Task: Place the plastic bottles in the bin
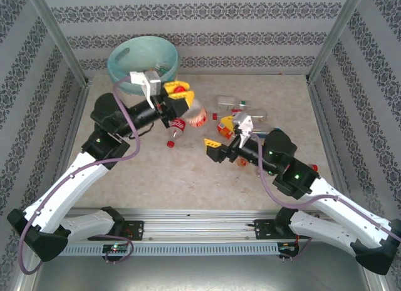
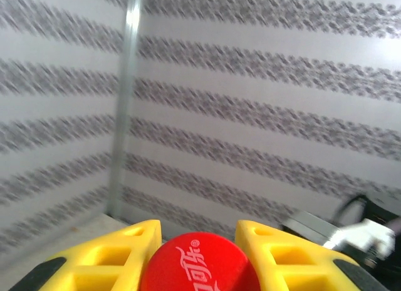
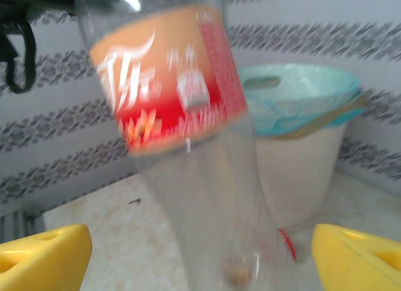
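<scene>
My left gripper is holding the hanging bottle and should raise it outward over the bin's opening (image 1: 141, 57), then lower and release the cap. The opening is outward, past the bin's cream side.
A clear plastic bottle with an orange-and-red label (image 1: 197, 114) (image 3: 166, 84) hangs tilted by its red cap (image 2: 199, 266). My left gripper (image 1: 178, 93) (image 2: 197, 236) is shut on that cap, just in front of the bin (image 1: 119, 69), whose teal liner folds over a cream wall (image 3: 301, 172). My right gripper (image 1: 219, 133) (image 3: 200, 241) stands open, its yellow fingers wide on either side of the bottle's lower body and apart from it. A second bottle with a red label (image 1: 177, 125) lies on the table below the left gripper.
More plastic bottles (image 1: 233, 103) lie at the back right of the table, beside and behind the right gripper. Patterned walls and metal posts (image 1: 59, 47) close in the table on three sides. Bare tabletop (image 1: 169, 178) lies between the arms.
</scene>
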